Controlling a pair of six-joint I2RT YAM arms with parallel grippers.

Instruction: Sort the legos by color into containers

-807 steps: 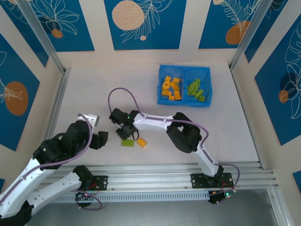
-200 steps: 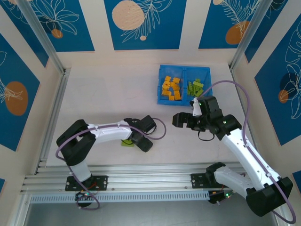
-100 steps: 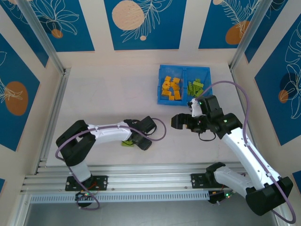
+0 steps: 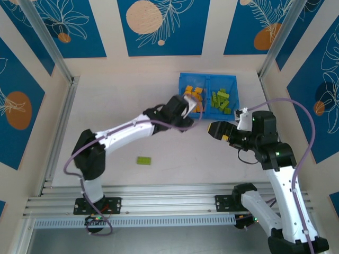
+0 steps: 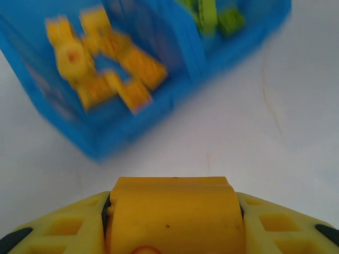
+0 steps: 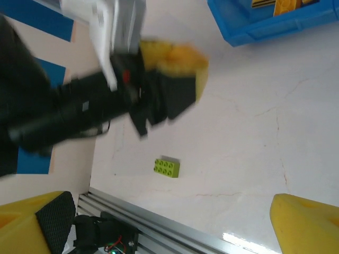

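The orange lego should next go outward in my left gripper past the near side of the blue bin and be released, as the container with orange legos is outward of that gripper.
My left gripper [image 4: 190,110] is shut on an orange lego [image 5: 175,217], which fills the gap between its yellow fingers. It hovers just short of the near left corner of the blue bin [image 4: 235,96]. The bin's left container holds several orange legos [image 4: 193,99] and its right one several green legos [image 4: 221,100]. One green lego [image 4: 143,160] lies alone on the table; it is also in the right wrist view [image 6: 167,167]. My right gripper [image 4: 213,128] is open with nothing in it, right of the left gripper and in front of the bin.
White tabletop with walls at the back and both sides. An aluminium rail [image 4: 175,193] runs along the near edge. The left arm [image 4: 127,129] stretches diagonally across the middle of the table. The bin's near wall [image 6: 265,24] is at the top of the right wrist view.
The left gripper has left the spot beside the green lego and swung up and right to the bin with the orange lego in it. The right gripper has drawn back to the right.
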